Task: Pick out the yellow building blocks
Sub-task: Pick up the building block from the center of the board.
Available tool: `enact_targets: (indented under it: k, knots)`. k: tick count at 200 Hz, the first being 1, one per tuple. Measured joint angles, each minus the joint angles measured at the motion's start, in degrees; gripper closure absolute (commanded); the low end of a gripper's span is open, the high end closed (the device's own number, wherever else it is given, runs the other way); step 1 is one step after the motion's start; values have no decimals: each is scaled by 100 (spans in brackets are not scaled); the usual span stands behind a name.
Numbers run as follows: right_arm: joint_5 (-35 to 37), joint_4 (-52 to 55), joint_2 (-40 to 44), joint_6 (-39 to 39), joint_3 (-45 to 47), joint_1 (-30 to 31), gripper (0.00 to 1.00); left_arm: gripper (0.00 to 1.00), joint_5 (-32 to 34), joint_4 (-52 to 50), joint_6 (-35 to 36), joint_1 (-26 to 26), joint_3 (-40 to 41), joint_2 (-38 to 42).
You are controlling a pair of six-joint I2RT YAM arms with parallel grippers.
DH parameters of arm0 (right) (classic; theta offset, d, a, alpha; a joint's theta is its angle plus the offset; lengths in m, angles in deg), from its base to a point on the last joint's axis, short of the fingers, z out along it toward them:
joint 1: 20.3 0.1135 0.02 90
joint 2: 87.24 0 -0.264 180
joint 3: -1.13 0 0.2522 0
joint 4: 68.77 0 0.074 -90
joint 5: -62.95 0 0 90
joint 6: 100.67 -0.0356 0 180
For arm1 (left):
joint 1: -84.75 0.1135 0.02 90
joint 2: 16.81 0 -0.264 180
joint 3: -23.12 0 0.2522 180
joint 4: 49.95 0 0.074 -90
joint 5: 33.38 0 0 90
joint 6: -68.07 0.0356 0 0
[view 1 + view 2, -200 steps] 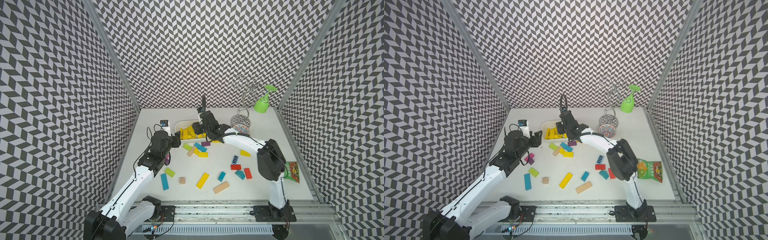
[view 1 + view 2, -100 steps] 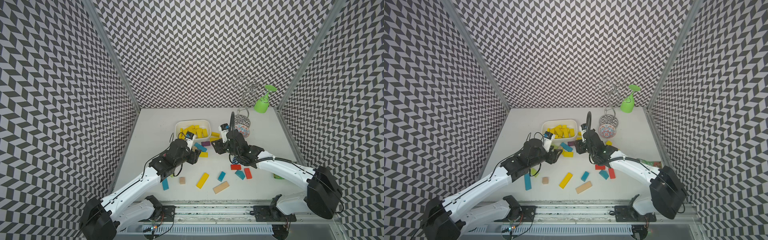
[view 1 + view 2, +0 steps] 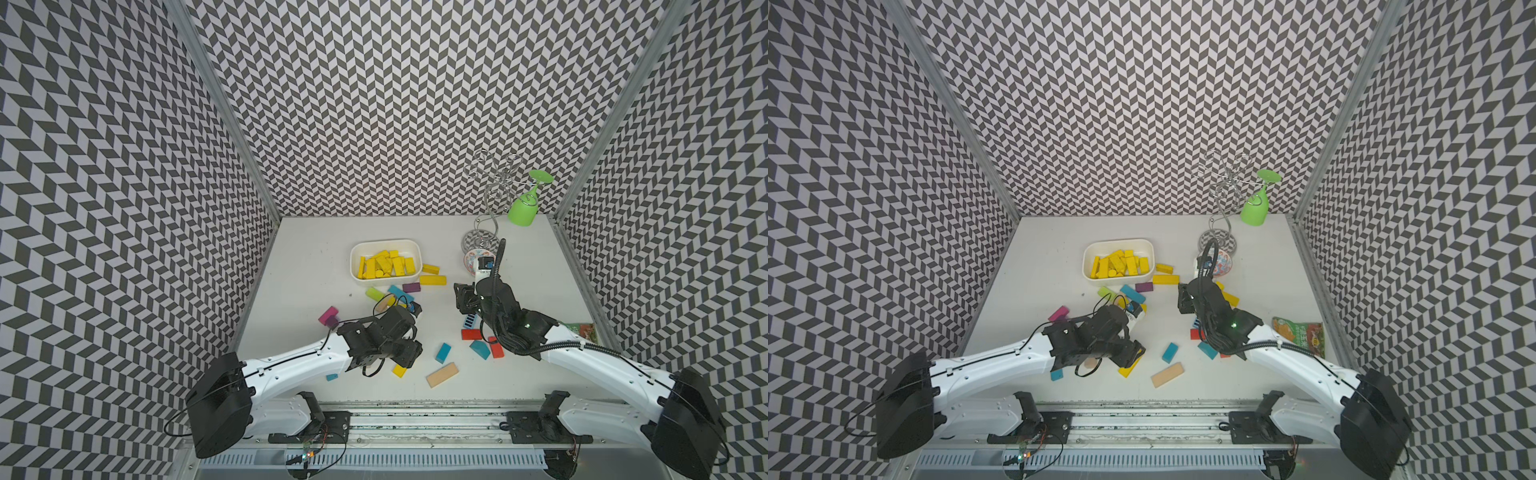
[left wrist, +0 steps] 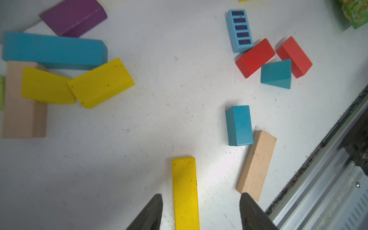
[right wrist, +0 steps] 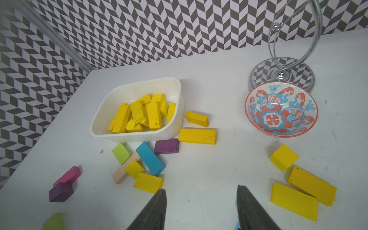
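Observation:
The long yellow bar (image 3: 1131,365) (image 4: 185,191) lies below the left gripper, with its long sides already running between the open fingers. The robot will next lower the left gripper and close it across the bar.
Several yellow building blocks (image 5: 139,115) lie in the white tray (image 3: 384,242). Two more (image 5: 197,136) rest just beside the tray, a pair (image 4: 100,82) sits among the mixed blocks, and three (image 5: 293,201) lie near the patterned bowl. A long yellow bar (image 4: 185,191) lies flat near the table's front. My left gripper (image 4: 201,196) hangs open over it, one finger on each side, touching neither edge; in a top view the left gripper (image 3: 409,358) hides most of the bar. My right gripper (image 5: 201,189) is open over bare table at mid-right, with nothing between its fingers.
Blue, red, purple, magenta, lime and plain wooden blocks (image 4: 256,163) lie scattered around. A patterned bowl (image 5: 280,109), a chrome stand (image 3: 482,241) with a green cup (image 3: 521,210) and a snack packet (image 3: 1298,334) occupy the right side. The metal front rail (image 4: 328,165) runs close to the left gripper.
The left arm swung from beside the tray toward the front and now straddles the long yellow bar. The right arm left the tray and drew back to the right.

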Motion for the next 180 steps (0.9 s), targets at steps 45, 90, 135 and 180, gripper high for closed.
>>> enact_targets:
  k: [45,90,135,180]
  knots:
    - [164,17,61,-149,20,0,43,38,-17,-76,-109,-144,105,-527]
    - [208,31,120,-249,28,0,43,42,138,-61,-142,-225,125,-966]
    - [221,33,136,-299,81,0,44,51,461,2,-140,-426,42,-1335]
    - [227,33,136,-308,94,0,44,68,850,50,-146,-568,-59,-1513]
